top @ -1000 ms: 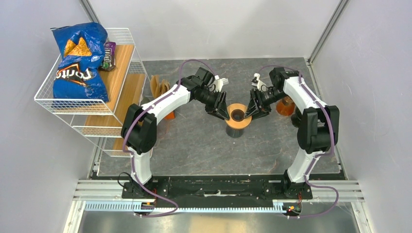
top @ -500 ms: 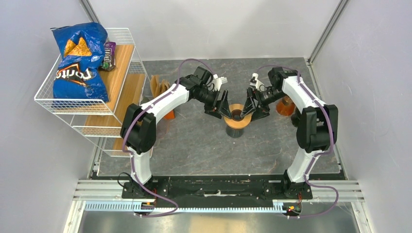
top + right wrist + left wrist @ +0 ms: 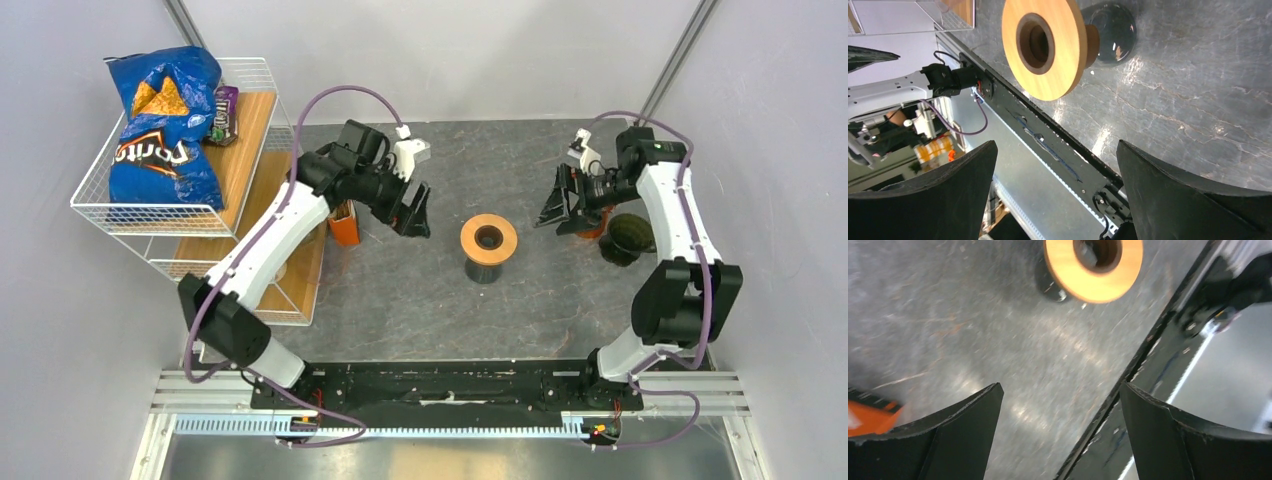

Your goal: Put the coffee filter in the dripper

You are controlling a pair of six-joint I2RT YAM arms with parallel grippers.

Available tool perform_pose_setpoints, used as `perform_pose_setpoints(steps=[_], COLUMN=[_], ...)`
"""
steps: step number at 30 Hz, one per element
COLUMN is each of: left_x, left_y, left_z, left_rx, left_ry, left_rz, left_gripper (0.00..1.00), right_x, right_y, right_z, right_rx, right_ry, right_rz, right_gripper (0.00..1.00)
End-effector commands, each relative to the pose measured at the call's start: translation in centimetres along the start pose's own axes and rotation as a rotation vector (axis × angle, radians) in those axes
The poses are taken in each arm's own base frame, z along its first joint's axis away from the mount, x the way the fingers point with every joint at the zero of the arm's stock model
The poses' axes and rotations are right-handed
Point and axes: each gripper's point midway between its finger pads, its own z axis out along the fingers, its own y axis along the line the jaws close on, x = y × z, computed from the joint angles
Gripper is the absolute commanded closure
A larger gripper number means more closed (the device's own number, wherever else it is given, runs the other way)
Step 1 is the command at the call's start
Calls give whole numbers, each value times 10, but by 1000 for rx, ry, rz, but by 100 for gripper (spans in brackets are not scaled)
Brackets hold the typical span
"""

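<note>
The wooden ring stands open, so the robot's left gripper should move down and back, turning toward the near end of the white wire shelf's (image 3: 288, 291) lower board.
The dripper (image 3: 488, 237) is a pale wooden ring with a dark centre hole, standing on a dark glass base mid-table. It also shows at the top of the left wrist view (image 3: 1083, 280) and the right wrist view (image 3: 1065, 30). The hole's inside looks brown; I cannot tell whether a coffee filter lies in it. My left gripper (image 3: 415, 212) (image 3: 1060, 386) hangs open left of the dripper, with nothing between its fingers. My right gripper (image 3: 556, 205) (image 3: 1056, 142) hangs open to the right, also holding nothing. Both are well apart from the dripper.
An orange holder (image 3: 345, 230) (image 3: 868, 417) stands by the left arm. A white wire shelf (image 3: 150, 215) at the left carries a blue chip bag (image 3: 160, 120) and a purple packet (image 3: 225, 112). An orange object (image 3: 592, 226) and a dark round object (image 3: 627, 238) sit near the right gripper.
Both grippers were narrow at the dripper's rim. They have opened wide and drawn back, the left one to the left, the right one to the right. The dripper has not moved.
</note>
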Motion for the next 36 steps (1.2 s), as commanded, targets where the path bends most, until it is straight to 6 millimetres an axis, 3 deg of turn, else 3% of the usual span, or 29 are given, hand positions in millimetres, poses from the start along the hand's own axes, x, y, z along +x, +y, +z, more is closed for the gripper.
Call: perform_pose_setpoints(steps=[1,6,9,14,20,30,36], left_x=[46,73,81,107,152,170,183], left_y=[28,60,68,82,76,86,103], left_z=[-43,-88,-110,-126,-108,-69,-49], left_rx=[-226,-541,-694,-819,-725,-711,-741], left_ry=[242,407,437,476,544,532,557], left_rz=[373,513,581,598,524,467,490], left_gripper=[6,9,4,9,22,23,33], right_x=[-9,-15,-13,-11,-14,-14,-14], right_y=[30,40,36,33,32,29,29], right_z=[-29,-40,-38,-35,-34,-33,-34], right_rx=[24,57,74,70,66,68,73], right_ry=[-93,-172,-166,-151,-142,-134,-131], right_rz=[-103,-105,-100,-86,-88,-88,-92], right_gripper=[3,3,3,3,3,3,3])
